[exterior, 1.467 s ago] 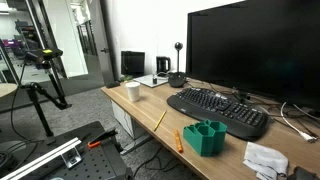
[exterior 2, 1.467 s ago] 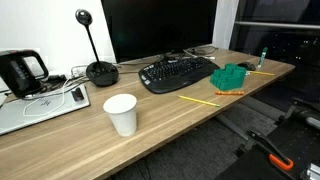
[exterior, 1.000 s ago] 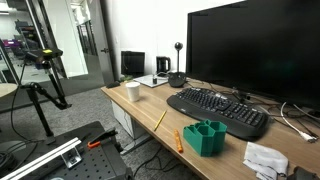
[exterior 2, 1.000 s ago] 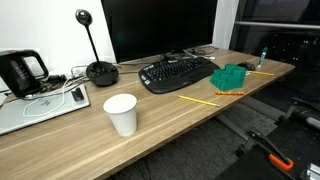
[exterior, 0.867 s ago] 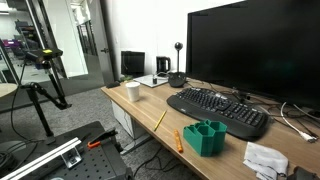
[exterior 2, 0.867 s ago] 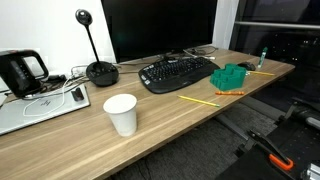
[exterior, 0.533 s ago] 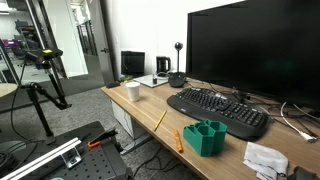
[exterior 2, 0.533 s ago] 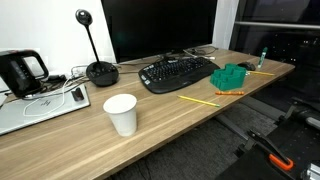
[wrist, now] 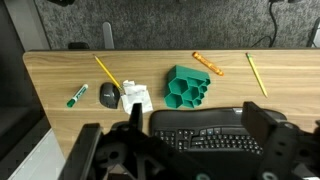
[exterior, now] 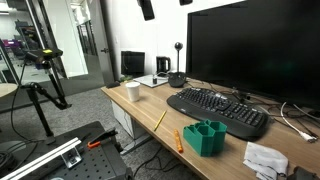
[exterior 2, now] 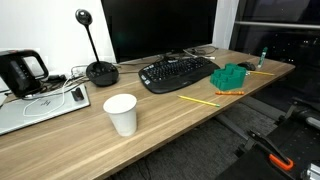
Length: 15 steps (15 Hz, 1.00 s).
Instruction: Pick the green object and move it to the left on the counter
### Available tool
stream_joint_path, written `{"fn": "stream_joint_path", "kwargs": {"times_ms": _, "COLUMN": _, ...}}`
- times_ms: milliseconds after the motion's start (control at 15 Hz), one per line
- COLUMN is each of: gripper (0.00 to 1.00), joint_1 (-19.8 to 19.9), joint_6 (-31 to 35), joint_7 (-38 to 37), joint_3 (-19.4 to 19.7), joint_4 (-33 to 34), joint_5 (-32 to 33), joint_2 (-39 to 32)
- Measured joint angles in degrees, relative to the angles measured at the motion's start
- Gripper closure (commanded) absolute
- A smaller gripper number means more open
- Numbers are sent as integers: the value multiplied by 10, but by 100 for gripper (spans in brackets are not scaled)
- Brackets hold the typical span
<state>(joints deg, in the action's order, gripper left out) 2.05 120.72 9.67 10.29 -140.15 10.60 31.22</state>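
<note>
My gripper lowers to the green object's section (exterior: pixel 217 128) (wrist: pixel 174 98) by the crumpled paper next, away from the counter's front edge, since that section has an open top.
The green object (wrist: pixel 186 87) is a small dark-green organizer with open-top compartments. It stands on the light-brown wooden counter (wrist: pixel 60 75) near the front edge, just in front of the keyboard; it shows in both exterior views (exterior: pixel 205 137) (exterior 2: pixel 231 77). My gripper (wrist: pixel 198 135) is open and empty, high above the keyboard and well above the green object. Its dark fingers (exterior: pixel 147 9) show at the top edge of an exterior view. The counter also shows in both exterior views (exterior: pixel 145 108) (exterior 2: pixel 170 120).
A black keyboard (wrist: pixel 205 138) and a big monitor (exterior: pixel 250 50) stand behind the green object. Around it lie a white cup (exterior 2: pixel 121 113), yellow pencils (wrist: pixel 107 70), an orange crayon (wrist: pixel 207 64), a green marker (wrist: pixel 77 96), a mouse (wrist: pixel 109 95) and crumpled paper (wrist: pixel 135 96).
Dark parts of my gripper have come into view at the top edge of an exterior view. Nothing on the counter has moved.
</note>
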Motion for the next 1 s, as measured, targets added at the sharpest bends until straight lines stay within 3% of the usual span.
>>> {"fn": "stream_joint_path", "kwargs": {"times_ms": 533, "gripper": 0, "joint_1": 12, "joint_6": 72, "joint_7": -36, "joint_3": -8, "joint_4": 92, "joint_5": -51, "joint_2": -285}}
{"fn": "stream_joint_path", "kwargs": {"times_ms": 1000, "gripper": 0, "joint_1": 13, "joint_6": 93, "joint_7": -92, "joint_3": -21, "joint_4": 198, "joint_5": -101, "joint_2": -468}}
